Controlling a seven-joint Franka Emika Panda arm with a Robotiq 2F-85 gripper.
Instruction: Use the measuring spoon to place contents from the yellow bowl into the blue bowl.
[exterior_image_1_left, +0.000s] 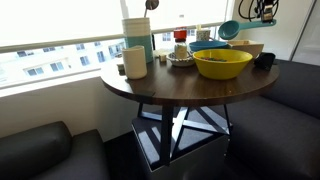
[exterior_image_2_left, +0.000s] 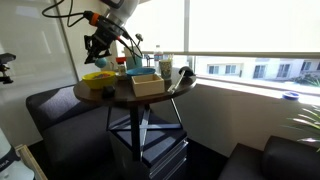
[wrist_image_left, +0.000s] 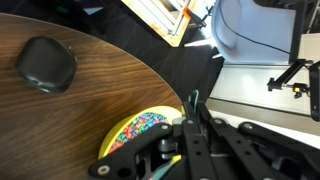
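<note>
Next, my gripper will lower to set the teal measuring spoon's scoop inside the yellow bowl (exterior_image_1_left: 222, 64) (wrist_image_left: 140, 130) and release it there, since that bowl lies below my gripper.
The yellow bowl (exterior_image_1_left: 222, 64) sits on the round wooden table (exterior_image_1_left: 160, 88), near its edge. It holds small multicoloured pieces, which show in the wrist view (wrist_image_left: 138, 131). The blue bowl (exterior_image_1_left: 207, 46) stands just behind it. My gripper (exterior_image_1_left: 262, 11) hangs above the table beside both bowls and is shut on the teal measuring spoon (exterior_image_1_left: 229, 30). The spoon's scoop points toward the bowls, and it looks empty. In the wrist view the spoon's handle (wrist_image_left: 193, 101) sticks out between the shut fingers (wrist_image_left: 190, 117). In an exterior view the gripper (exterior_image_2_left: 100, 45) is above the yellow bowl (exterior_image_2_left: 98, 78).
A small dark object (wrist_image_left: 47, 65) sits on the table near the yellow bowl. A cream mug (exterior_image_1_left: 135, 62), a tall container (exterior_image_1_left: 137, 36), a tan box (exterior_image_2_left: 147, 85) and several small items crowd the table. Dark sofas flank it, with a window behind.
</note>
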